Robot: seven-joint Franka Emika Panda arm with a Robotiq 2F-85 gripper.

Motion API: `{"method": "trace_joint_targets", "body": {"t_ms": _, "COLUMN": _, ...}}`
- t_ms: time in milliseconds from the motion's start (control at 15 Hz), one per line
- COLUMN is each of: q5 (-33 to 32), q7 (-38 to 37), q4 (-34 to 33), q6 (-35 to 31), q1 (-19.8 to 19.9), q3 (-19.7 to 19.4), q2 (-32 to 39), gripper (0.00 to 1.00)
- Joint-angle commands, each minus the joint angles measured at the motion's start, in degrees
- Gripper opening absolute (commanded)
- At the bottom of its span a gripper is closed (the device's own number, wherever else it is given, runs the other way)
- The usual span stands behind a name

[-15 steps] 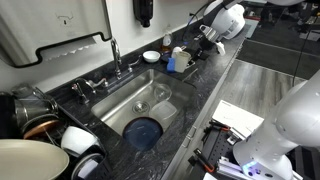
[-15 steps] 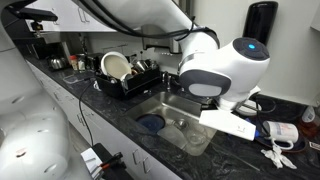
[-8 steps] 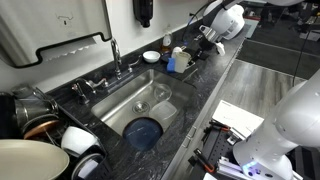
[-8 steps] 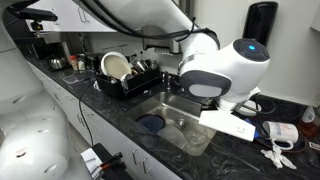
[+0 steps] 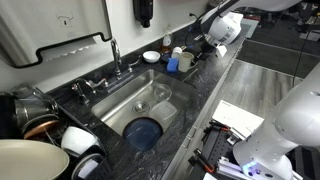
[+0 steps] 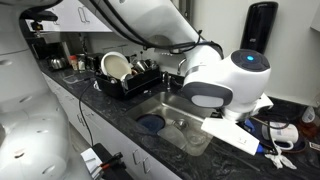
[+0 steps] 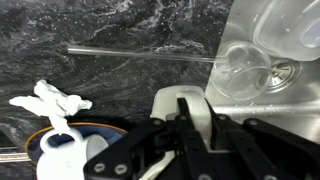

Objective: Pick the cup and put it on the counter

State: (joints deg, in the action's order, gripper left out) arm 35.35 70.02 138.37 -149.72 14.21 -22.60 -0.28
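Next, my gripper shifts away from the sink and lowers to release the cup on the black speckled counter [image 5: 188, 74] [image 7: 150, 74], where a white mug and a crumpled paper towel also lie.
In the wrist view my gripper [image 7: 187, 100] is shut on the small cream cup [image 7: 164, 103]; the black fingers pinch its wall. It hangs over the black speckled counter [image 7: 120, 30], just beside the steel sink's edge. In an exterior view the gripper [image 5: 201, 47] is at the far end of the counter [image 5: 203, 88], next to a small blue container [image 5: 172, 65]; the cup itself is hard to make out there. In an exterior view [image 6: 225, 85] the arm's bulk hides the gripper and cup.
The sink [image 5: 150, 95] holds a blue plate [image 5: 143, 132] and a clear plastic cup [image 7: 245, 62]. A white bowl [image 5: 151, 56] and faucet [image 5: 115, 55] stand behind it. A dish rack [image 6: 130, 75] holds plates. A white mug [image 6: 283, 131] and crumpled white thing [image 7: 55, 100] lie nearby.
The arm's wrist has shifted a little, lowering and turning at the far end of the counter. Nothing else has moved.
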Motion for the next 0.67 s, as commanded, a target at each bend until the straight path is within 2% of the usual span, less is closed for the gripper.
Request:
{"method": "trace_joint_targets", "body": {"t_ms": 0, "q5": 1.06, "q7": -4.38, "q4": -1.42, "q6": -6.42, "q1": -0.09, "q3": 0.05, "q2": 2.31, "gripper": 0.04}}
{"method": "trace_joint_targets", "body": {"t_ms": 133, "q5": 0.31, "q7": -6.91, "q4": -1.46, "q6": -8.16, "q1": -0.23, "q3": 0.04, "q2": 3.40, "gripper": 0.04}}
{"method": "trace_joint_targets", "body": {"t_ms": 467, "q5": -0.95, "q7": -11.55, "q4": -1.90, "q6": -6.16, "q1": -0.01, "q3": -0.36, "q2": 4.88, "gripper": 0.04}}
{"method": "trace_joint_targets", "body": {"t_ms": 533, "q5": -1.06, "q7": -12.40, "q4": -1.84, "q6": -6.42, "q1": -0.01, "q3": -0.43, "q2": 5.03, "gripper": 0.14}}
{"method": "trace_joint_targets", "body": {"t_ms": 600, "q5": -1.26, "q7": -13.24, "q4": -1.80, "q6": -6.58, "q1": -0.03, "q3": -0.50, "q2": 5.12, "gripper": 0.40}}
